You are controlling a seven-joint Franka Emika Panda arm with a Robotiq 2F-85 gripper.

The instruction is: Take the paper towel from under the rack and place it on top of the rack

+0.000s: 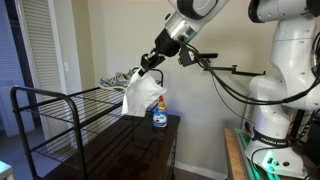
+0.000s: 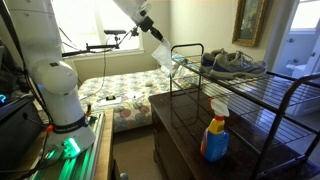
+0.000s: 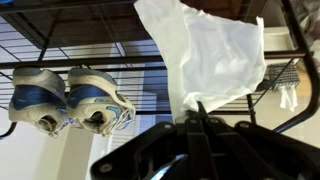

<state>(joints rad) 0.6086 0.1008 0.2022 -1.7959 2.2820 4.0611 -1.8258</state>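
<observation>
I will swing my gripper outward over the top shelf's bare end (image 1: 91,101) next and let go of the towel (image 1: 141,95), because that part of the shelf is free of sneakers and is outward of it, beside the rack's end bar.
My gripper (image 1: 149,66) is shut on the white crumpled paper towel (image 1: 141,95), which hangs down from the fingertips beside the near end of the black wire rack (image 1: 70,105). In the other exterior view the gripper (image 2: 152,30) holds the towel (image 2: 165,57) just outside the rack's end rail (image 2: 186,50), at top-shelf height. In the wrist view the fingers (image 3: 193,108) pinch the towel (image 3: 215,55) with the rack's top bars (image 3: 60,40) behind it.
A pair of grey sneakers (image 1: 118,80) (image 2: 232,62) (image 3: 68,98) sits on the rack's top shelf. A spray bottle with an orange cap (image 1: 159,112) (image 2: 216,130) stands on the dark wooden table (image 1: 130,150). A bed (image 2: 115,90) lies behind.
</observation>
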